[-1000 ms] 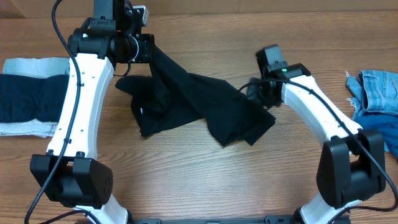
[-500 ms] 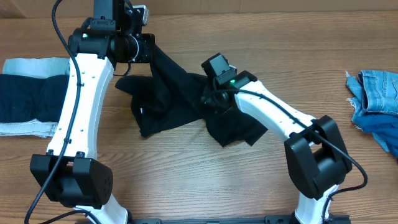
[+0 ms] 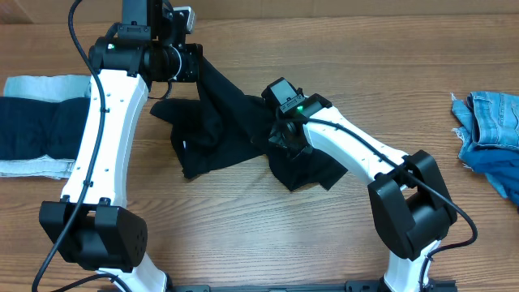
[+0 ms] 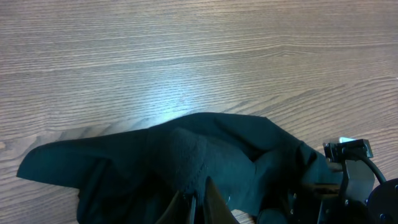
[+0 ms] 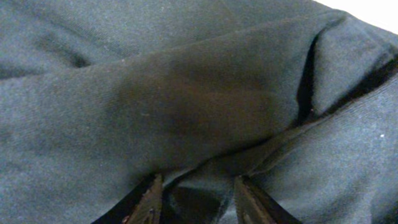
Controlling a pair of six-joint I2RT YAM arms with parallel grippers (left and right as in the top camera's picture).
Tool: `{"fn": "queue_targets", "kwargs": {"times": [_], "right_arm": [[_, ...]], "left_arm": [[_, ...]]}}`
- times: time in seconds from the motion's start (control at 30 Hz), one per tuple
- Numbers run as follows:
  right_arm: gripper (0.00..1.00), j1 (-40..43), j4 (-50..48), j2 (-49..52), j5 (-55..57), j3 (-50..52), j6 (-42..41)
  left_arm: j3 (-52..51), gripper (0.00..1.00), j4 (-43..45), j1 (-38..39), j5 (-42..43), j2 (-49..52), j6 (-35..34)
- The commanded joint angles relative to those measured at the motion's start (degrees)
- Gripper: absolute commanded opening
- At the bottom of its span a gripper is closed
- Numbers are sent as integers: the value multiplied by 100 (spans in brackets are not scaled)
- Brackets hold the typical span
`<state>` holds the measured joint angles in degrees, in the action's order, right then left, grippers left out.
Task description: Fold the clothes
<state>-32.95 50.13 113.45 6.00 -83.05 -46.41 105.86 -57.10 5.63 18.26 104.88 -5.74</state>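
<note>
I will slide my right gripper along the garment's raised fold next with its fingers spread wider, then close it on the black fold, because that fold runs between my fingers.
The black garment (image 3: 227, 134) lies crumpled across the middle of the table. Its upper left corner is lifted off the wood. My left gripper (image 3: 197, 71) holds that corner up; in the left wrist view the gripper (image 4: 199, 200) is shut on the black cloth (image 4: 186, 149), which hangs down from it. My right gripper (image 3: 280, 136) presses down on the garment's middle. In the right wrist view its gripper (image 5: 199, 196) has the jaws apart, straddling a raised fold of the black cloth (image 5: 186, 93) without pinching it.
At the left edge a folded dark navy garment (image 3: 32, 126) rests on light-blue denim (image 3: 36, 83). At the right edge lie crumpled denim (image 3: 491, 118) and a bright blue piece (image 3: 499, 166). The right arm's wrist (image 4: 354, 180) shows in the left wrist view.
My right arm swung left from the garment's right edge to its middle and settled onto the cloth. The left arm held still with the corner.
</note>
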Motion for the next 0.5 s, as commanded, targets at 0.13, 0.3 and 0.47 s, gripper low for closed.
{"fn": "queue_targets", "kwargs": {"times": [0.13,0.3,0.47], "right_arm": [[53,7,7,-481,-13,-72,181],[53,-13,140,-522,-332,-59,-85],[52,-15,254,-511,-518,-59,-487]], "left_arm": [[96,4,33,7,85,-155,111],[96,4,33,7,85,-155,111],[96,4,31,7,85,-155,111]]}}
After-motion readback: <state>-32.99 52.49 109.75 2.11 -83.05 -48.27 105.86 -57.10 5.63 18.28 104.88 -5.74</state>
